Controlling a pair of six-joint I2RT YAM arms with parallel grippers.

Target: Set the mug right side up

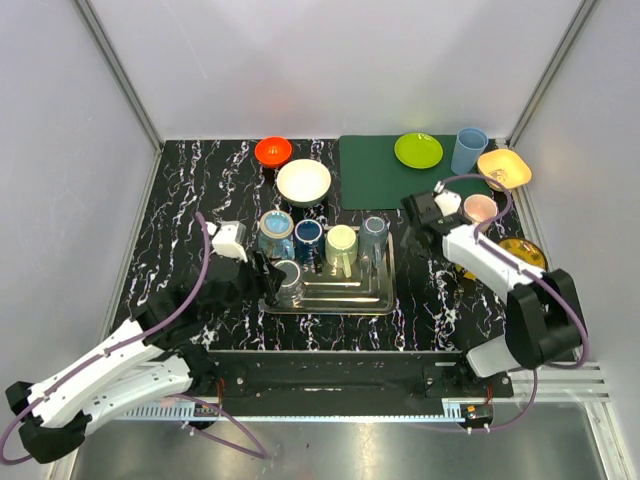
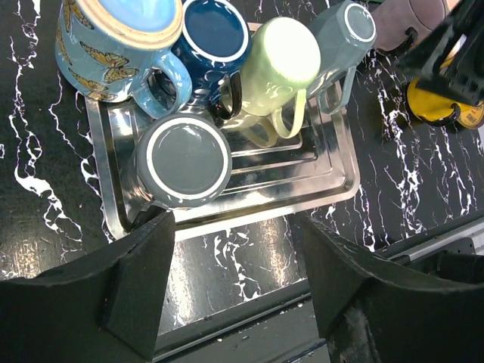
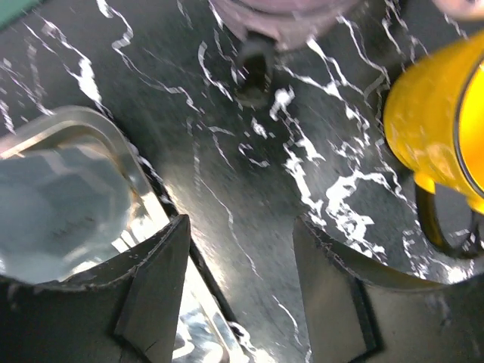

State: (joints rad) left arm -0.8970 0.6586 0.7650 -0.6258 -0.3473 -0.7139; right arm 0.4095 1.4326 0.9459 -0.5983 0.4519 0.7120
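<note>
I need to move my right gripper outward next and close it around the mauve mug's black handle (image 3: pixel 255 72). The handle is outward of the gripper and sticks out toward its open fingers.
A steel tray (image 1: pixel 330 305) holds several mugs. A grey mug (image 1: pixel 288 280) stands upside down at its near left corner, with its white-ringed base up in the left wrist view (image 2: pixel 181 159). My left gripper (image 1: pixel 266 272) is open and empty beside this mug; in the left wrist view (image 2: pixel 234 280) it hangs just short of the tray's near rim (image 2: pixel 257 204). Behind stand a butterfly mug (image 2: pixel 121 38), a dark blue mug (image 2: pixel 215 34), a pale green mug (image 2: pixel 280 64) and a grey-blue mug (image 2: pixel 344 34). My right gripper (image 1: pixel 415 232) is open and empty just right of the tray, and also shows in the right wrist view (image 3: pixel 238 287).
A yellow mug (image 1: pixel 522 252) and a pink mug (image 1: pixel 480 208) sit right of the right gripper. At the back are a white bowl (image 1: pixel 303 182), an orange bowl (image 1: pixel 272 150), and a green mat (image 1: pixel 370 175) with a green plate (image 1: pixel 418 150) and blue cup (image 1: pixel 468 150).
</note>
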